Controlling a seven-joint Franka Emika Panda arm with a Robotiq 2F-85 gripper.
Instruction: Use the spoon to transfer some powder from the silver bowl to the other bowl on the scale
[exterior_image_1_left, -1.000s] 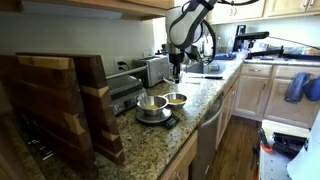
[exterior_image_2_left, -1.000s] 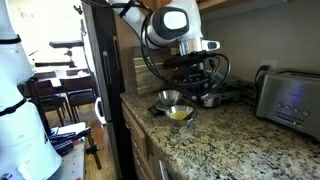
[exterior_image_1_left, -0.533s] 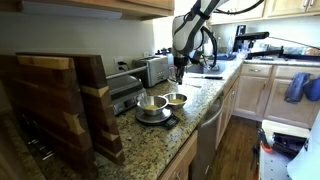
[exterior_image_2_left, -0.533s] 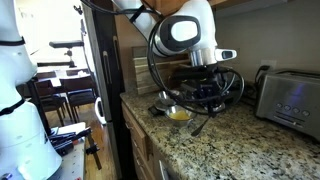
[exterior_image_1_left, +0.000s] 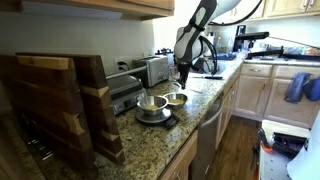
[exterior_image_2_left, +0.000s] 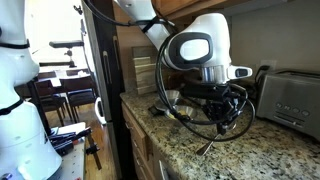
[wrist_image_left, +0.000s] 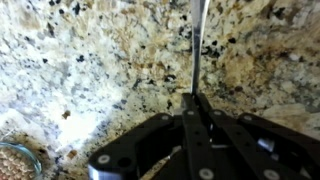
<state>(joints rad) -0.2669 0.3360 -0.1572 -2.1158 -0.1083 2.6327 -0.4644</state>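
Note:
The robot needs to move its gripper down a little next, toward the counter patch just under the hanging spoon, and open it to release the thin handle, since bare granite lies there.
My gripper (exterior_image_1_left: 183, 73) is shut on a thin metal spoon (wrist_image_left: 198, 45), which hangs from the jaws (wrist_image_left: 197, 100) down toward the granite counter. In an exterior view the spoon (exterior_image_2_left: 210, 145) dangles just above the counter below the gripper (exterior_image_2_left: 222, 118). The larger metal bowl (exterior_image_1_left: 151, 103) sits on the black scale (exterior_image_1_left: 155, 118). The smaller silver bowl (exterior_image_1_left: 176, 99) stands beside it, just left of and below the gripper. In the wrist view the silver bowl's rim (wrist_image_left: 38, 158), with tan powder (wrist_image_left: 12, 160) inside, shows at the bottom left corner. In one exterior view the arm and its cables mostly hide both bowls.
A toaster (exterior_image_2_left: 295, 95) stands on the counter past the gripper and also shows in the other exterior view (exterior_image_1_left: 155, 68). Tall wooden boards (exterior_image_1_left: 60, 100) and a dark appliance (exterior_image_1_left: 123, 93) stand behind the bowls. The counter edge (exterior_image_1_left: 205, 115) drops to cabinets.
The arm has moved along the counter away from the bowls toward the toaster, carrying the spoon, and sits lower over the granite.

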